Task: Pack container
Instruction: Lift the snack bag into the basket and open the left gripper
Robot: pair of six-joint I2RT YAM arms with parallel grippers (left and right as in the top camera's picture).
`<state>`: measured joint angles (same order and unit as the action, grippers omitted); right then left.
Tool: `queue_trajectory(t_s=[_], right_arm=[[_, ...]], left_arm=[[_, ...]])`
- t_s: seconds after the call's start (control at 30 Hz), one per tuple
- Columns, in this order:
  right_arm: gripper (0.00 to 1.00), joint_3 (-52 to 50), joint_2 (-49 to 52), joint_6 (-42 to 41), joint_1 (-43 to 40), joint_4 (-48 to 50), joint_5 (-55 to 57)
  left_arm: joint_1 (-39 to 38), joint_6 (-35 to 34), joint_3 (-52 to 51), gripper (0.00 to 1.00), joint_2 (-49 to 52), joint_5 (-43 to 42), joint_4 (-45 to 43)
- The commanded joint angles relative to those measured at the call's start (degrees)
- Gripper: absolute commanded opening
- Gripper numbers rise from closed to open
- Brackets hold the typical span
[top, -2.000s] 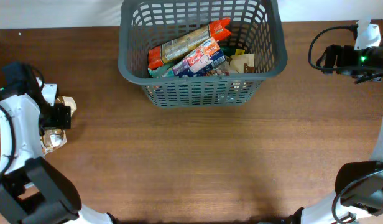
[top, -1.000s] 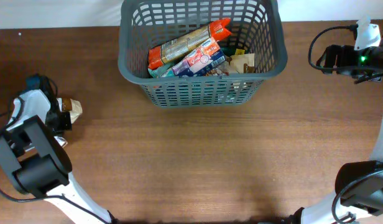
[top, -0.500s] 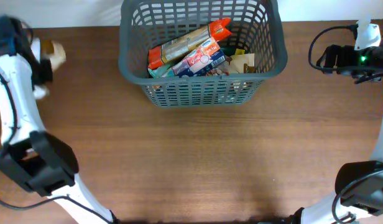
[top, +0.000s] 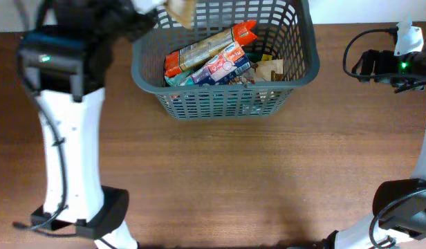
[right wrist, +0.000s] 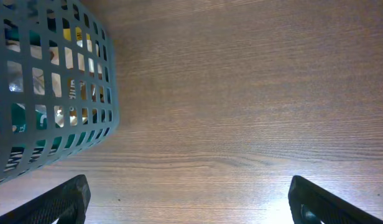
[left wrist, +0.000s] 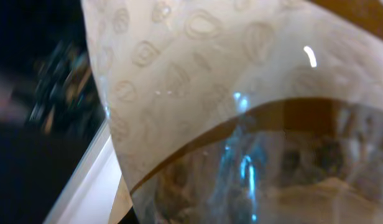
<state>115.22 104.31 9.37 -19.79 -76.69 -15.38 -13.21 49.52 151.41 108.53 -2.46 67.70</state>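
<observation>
I should next move my left gripper down and to the right in the overhead view, into the container over the orange-ended packet, because the tan packet hangs above the container's rim.
The container is a dark grey slotted basket at the back middle of the table, also seen at the left of the right wrist view. My left gripper is raised over its back left corner, blurred, shut on a tan packet. That packet, beige with a clear window, fills the left wrist view and hides the fingers. Out to the right of the container, my right gripper stands open over bare wood, with nothing between its jaws.
Inside the basket lie a long orange-ended packet, a red, white and blue packet and a tan packet. The left arm's white link crosses the table's left side. The right arm sits at the far right edge.
The left arm has swung up and to the right from the table's left edge to the basket's back left corner, carrying the tan packet. The right arm has not moved.
</observation>
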Motion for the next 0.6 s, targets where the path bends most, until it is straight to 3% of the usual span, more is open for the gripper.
queue_trajectory(t_s=[0.0, 0.23, 0.43, 0.47, 0.53, 0.57], right_arm=[[0.99, -0.09, -0.76, -0.02, -0.17, -0.02, -0.68], [0.99, -0.09, -0.76, -0.02, -0.17, -0.02, -0.68], [0.99, -0.09, -0.76, -0.02, -0.17, -0.02, -0.70], [0.99, -0.09, -0.76, -0.02, -0.17, -0.02, -0.68], [0.99, -0.09, -0.76, -0.02, -0.17, -0.02, -0.68], [0.99, -0.09, -0.76, -0.02, -0.17, -0.02, -0.68]], left_arm=[[-4.70, 7.21, -0.63, 0.02, 6.19, -4.39, 0.22], [-7.15, 5.86, -0.63, 0.02, 18.25, -4.07, 1.20], [-7.10, -2.56, -0.63, 0.04, 27.23, -3.98, 2.36], [-7.10, -3.39, -0.63, 0.14, 27.67, -3.98, 2.71], [-7.10, -5.05, -0.63, 0.51, 28.30, -3.91, 3.65], [-7.10, -6.40, -0.61, 0.94, 28.28, -3.69, 4.44]])
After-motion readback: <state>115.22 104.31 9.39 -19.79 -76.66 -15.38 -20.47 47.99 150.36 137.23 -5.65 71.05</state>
